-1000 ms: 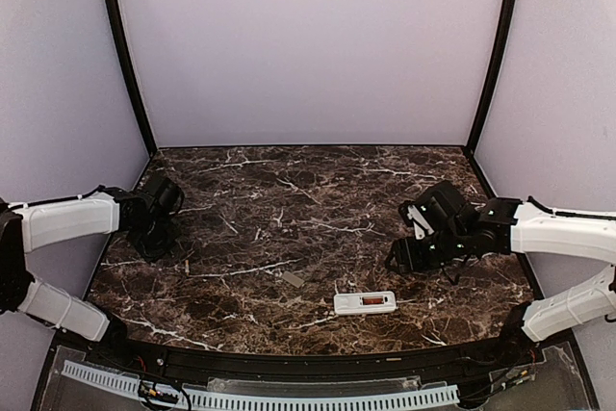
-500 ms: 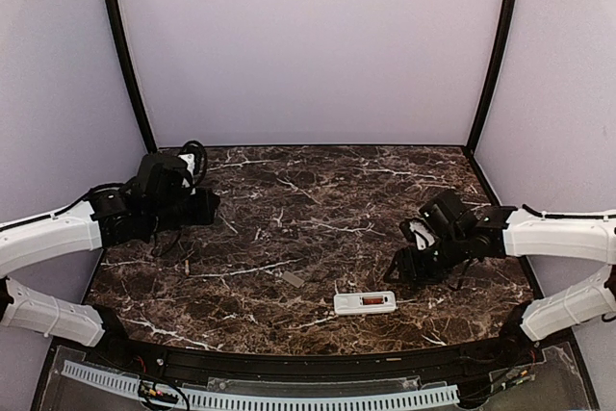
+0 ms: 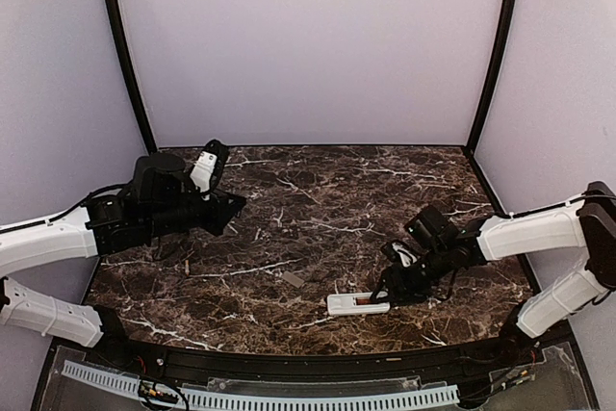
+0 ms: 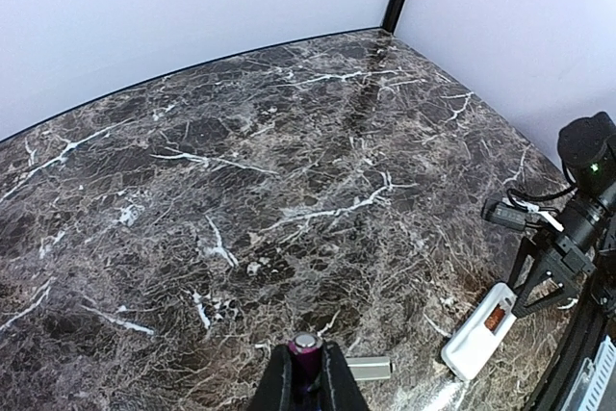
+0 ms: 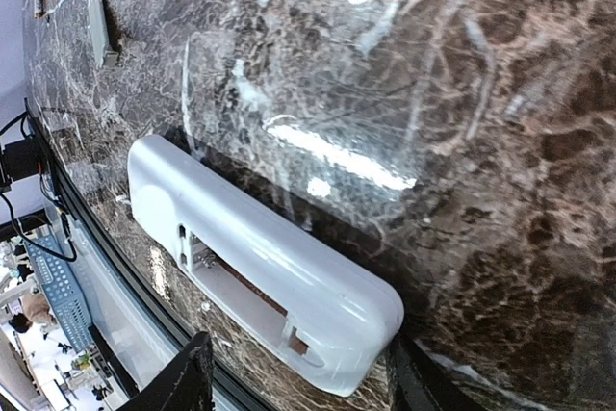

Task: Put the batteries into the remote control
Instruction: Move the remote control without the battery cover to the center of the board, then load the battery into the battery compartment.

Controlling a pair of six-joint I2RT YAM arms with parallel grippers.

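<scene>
The remote control's open compartment [image 3: 364, 301] [image 4: 496, 318] is below my left gripper and to its right in the top view, so next I will move there, lower the battery in and release it.
The white remote control [image 3: 352, 304] lies back up near the table's front edge, its compartment open and empty, with its reddish-brown floor showing. In the right wrist view the remote control [image 5: 260, 257] runs diagonally. My right gripper [image 3: 387, 288] is low at its right end, open, with one black finger [image 5: 189, 384] on each side of that end. My left gripper [image 3: 234, 205] hovers over the left part of the table, shut on a slim battery [image 4: 306, 346] that sticks out between its fingers, silver tip up. That battery looks purplish there.
A small flat grey rectangular piece [image 3: 294, 279] lies on the marble just left of the remote, also seen as a grey piece [image 4: 371, 369] below my left fingers. The table's front rim [image 3: 308, 358] runs close in front of the remote. Purple walls enclose the back and sides.
My left arm has swung from the far left in towards the table's middle, battery in its grip. My right gripper dropped down to the remote's right end, and the remote slid slightly left.
</scene>
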